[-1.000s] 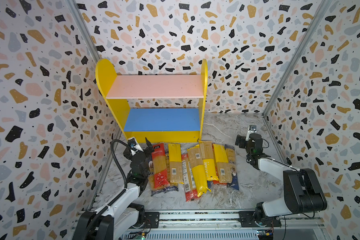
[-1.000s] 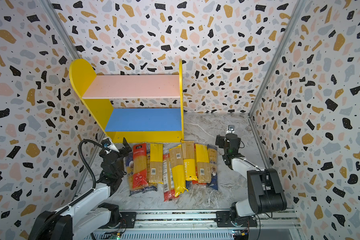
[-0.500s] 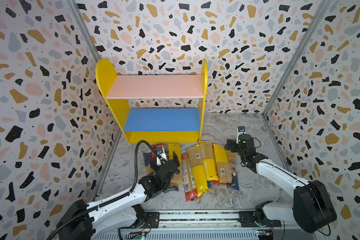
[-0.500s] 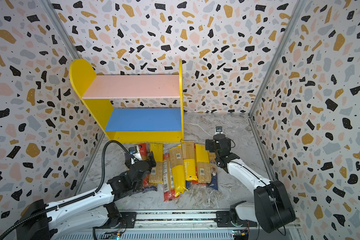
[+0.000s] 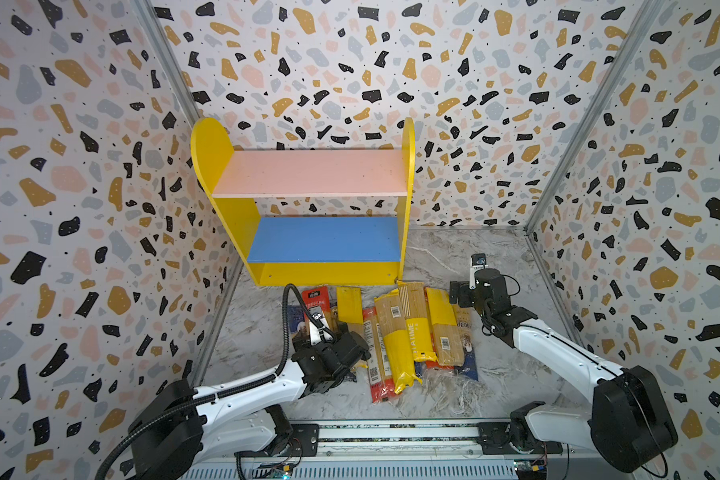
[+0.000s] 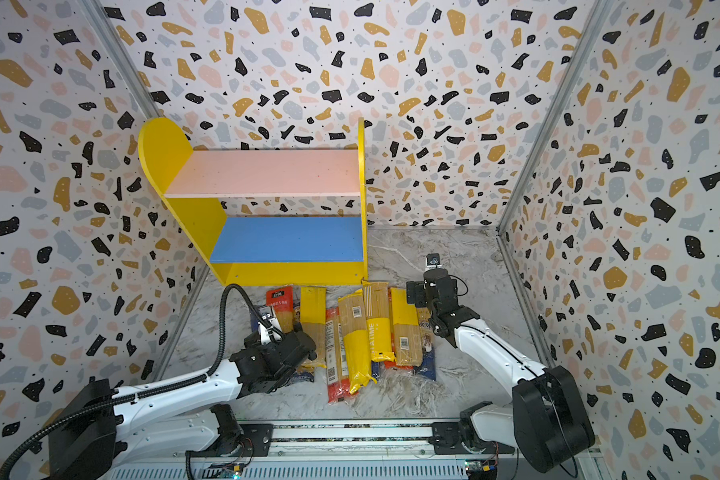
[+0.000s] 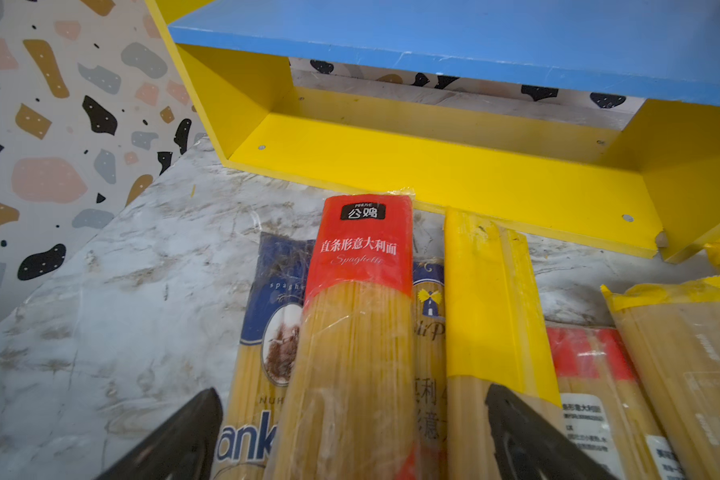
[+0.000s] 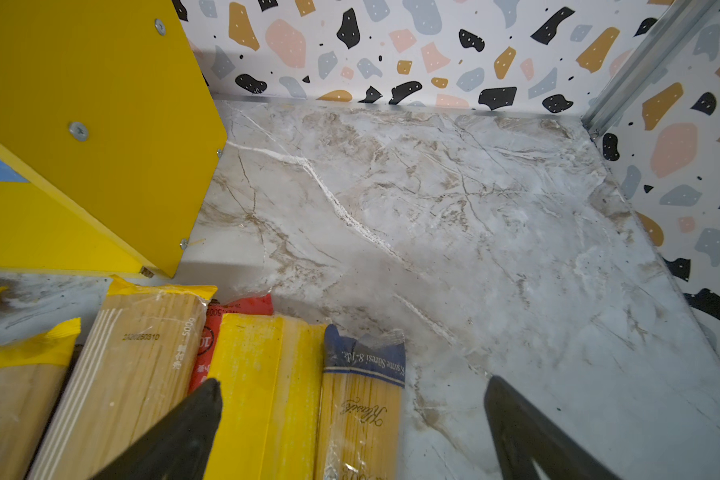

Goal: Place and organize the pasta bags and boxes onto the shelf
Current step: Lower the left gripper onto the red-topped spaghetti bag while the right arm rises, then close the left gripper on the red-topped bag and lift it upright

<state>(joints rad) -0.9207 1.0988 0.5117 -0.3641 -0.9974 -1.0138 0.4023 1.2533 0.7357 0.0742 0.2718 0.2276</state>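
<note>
I will gently move my left gripper away from the yellow pack next, then lower it astride the red-topped spaghetti pack's noodle-filled middle [image 7: 342,412] to close.
The shelf [image 5: 213,145] [image 6: 163,145] stands at the back with its pink and blue boards bare. Several pasta bags [image 5: 395,332] [image 6: 358,332] lie side by side on the floor in front of it. My left gripper [image 7: 352,428] [image 5: 337,332] is open and hovers low over a red-topped spaghetti pack [image 7: 362,249] [image 5: 314,297], its fingers straddling that pack and a yellow pack [image 7: 487,291]. My right gripper [image 8: 354,415] [image 5: 460,297] is open over the row's right end, above a yellow pack [image 8: 262,374] and a dark blue-topped bag [image 8: 362,399].
Terrazzo walls close in the left, back and right. Bare marble floor [image 8: 433,208] stretches right of the shelf. A metal rail [image 5: 391,432] runs along the front edge. The left arm's black cable [image 5: 285,324] arches over the left packs.
The left arm swung from the left wall in over the leftmost packs. The right arm reached left to the row's right end. Both grippers stayed open.
</note>
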